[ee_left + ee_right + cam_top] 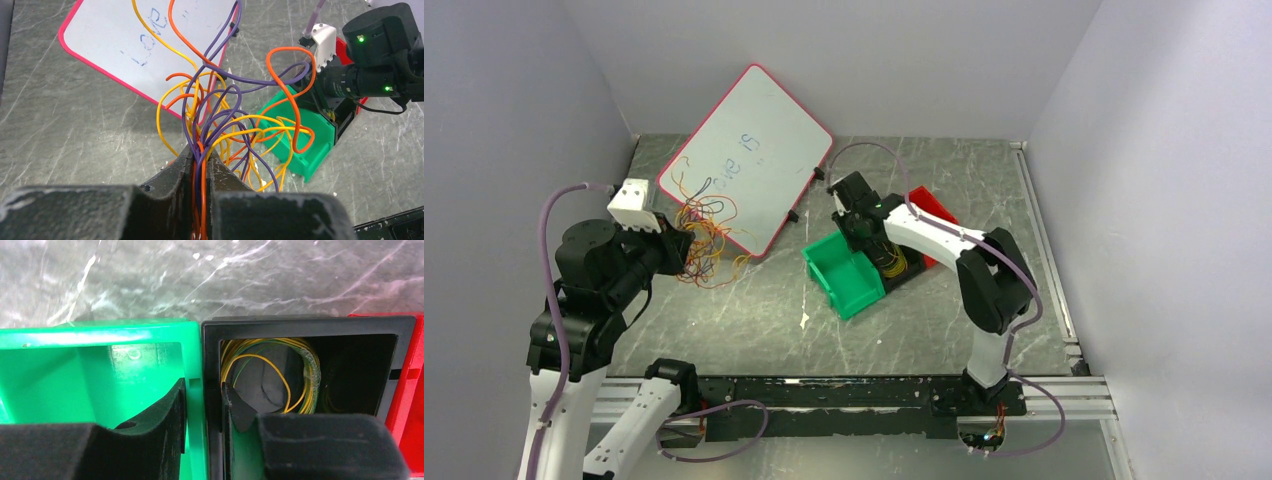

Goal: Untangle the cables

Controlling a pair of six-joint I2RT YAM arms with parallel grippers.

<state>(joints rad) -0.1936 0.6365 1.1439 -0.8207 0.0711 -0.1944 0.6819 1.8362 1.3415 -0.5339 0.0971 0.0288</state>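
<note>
The bins stand slanted in the middle of the table, so I will move my right gripper outward and turn it, sliding them onto the bare tabletop before the far wall [879, 172] [215, 285], and let go.
The cables [225, 125] are a tangled bunch of thin orange, yellow and purple loops. My left gripper [201, 157] is shut on their gathered strands and holds them above the table, by the whiteboard's lower edge. In the top view the cables [704, 245] fan out from the left gripper [679, 250]. My right gripper [204, 390] straddles the touching walls of the green bin [100, 360] and the black bin [310, 325]. One finger is inside each bin, pressed against those walls. A yellow-green wire coil [305, 365] lies in the black bin.
A pink-edged whiteboard [749, 150] lies tilted at the back left. The green bin [844, 275], the black bin [899, 270] and a red bin [934, 210] stand side by side mid-table under the right gripper [864, 235]. Grey walls close in three sides.
</note>
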